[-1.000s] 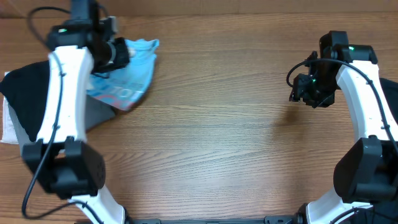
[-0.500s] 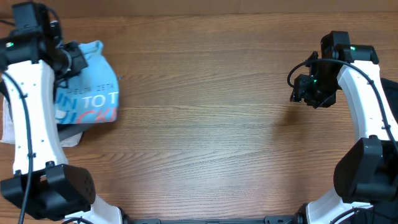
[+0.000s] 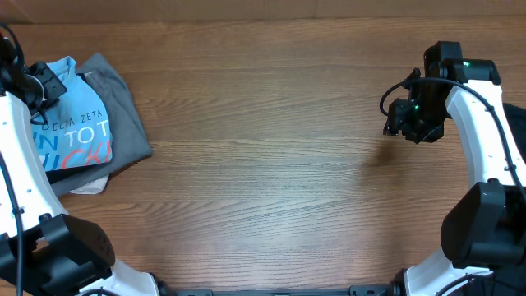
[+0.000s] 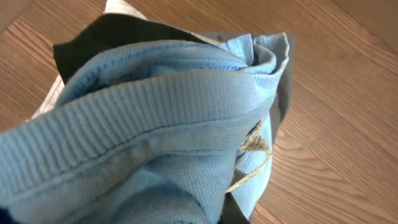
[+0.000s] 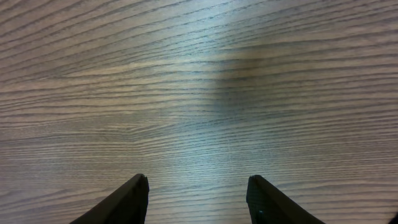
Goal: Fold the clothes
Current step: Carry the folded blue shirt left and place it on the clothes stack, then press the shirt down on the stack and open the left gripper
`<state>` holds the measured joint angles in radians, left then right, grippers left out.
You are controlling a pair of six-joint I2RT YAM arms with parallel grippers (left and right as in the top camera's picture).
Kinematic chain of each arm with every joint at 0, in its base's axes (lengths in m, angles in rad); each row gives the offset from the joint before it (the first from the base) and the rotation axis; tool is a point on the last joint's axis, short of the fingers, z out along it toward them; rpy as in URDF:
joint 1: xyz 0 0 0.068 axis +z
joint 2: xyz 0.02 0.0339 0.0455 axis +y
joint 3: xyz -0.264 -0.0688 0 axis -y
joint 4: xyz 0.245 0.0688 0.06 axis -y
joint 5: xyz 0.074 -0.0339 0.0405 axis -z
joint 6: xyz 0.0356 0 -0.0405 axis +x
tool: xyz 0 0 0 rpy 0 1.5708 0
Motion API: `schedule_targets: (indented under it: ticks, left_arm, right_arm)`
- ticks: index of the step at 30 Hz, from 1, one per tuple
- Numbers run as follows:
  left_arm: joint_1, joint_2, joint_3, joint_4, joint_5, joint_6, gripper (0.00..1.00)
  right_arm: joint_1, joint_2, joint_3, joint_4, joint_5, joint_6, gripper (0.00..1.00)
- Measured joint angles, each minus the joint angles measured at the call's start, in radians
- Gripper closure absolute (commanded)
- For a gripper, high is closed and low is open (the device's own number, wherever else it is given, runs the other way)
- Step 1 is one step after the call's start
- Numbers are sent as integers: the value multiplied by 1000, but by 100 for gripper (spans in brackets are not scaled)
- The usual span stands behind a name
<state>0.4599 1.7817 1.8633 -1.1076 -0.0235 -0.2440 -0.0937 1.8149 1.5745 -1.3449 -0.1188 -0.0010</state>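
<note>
I need to pull the blue collar fabric (image 4: 161,106) to the left in the overhead view with my left gripper. It is bunched up on the stack, and the pull will spread it out.
The sky-blue T-shirt (image 3: 74,136) with white and pink-red lettering hangs over a stack of clothes at the table's far left. Under it are a grey garment (image 3: 123,115), a black one (image 3: 51,170) and a white one (image 3: 89,187). My left gripper (image 3: 43,89) is at the shirt's back left corner, shut on the blue collar fabric (image 4: 161,106), which fills the left wrist view and hides the fingers. My right gripper (image 5: 198,180) hangs open over bare wood at the right (image 3: 396,119), holding nothing.
The wooden table (image 3: 271,164) stretches between the two arms. In the left wrist view, black cloth (image 4: 93,37), a white edge (image 4: 121,7) and grey cloth (image 4: 285,93) show behind the blue fabric. The stack sits close to the table's left edge.
My left arm has swung left with the blue T-shirt, from hanging bunched near the back to hanging over the stack, lettering showing. The right arm has not moved.
</note>
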Motion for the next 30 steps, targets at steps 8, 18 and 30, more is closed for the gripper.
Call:
schedule_targets:
  ticks: [8,18,30]
  left_arm:
    - [44,88,-6,118,-34,15,83]
    - [121,167,-6,173,-68,26,0]
    - [195,154,72,166,-51,26,0]
  right_arm:
    - [0,0,0,-2,0,0,45]
    - [0,0,0,-2,0,0,45]
    - [0,0,0,-1,0,0,44]
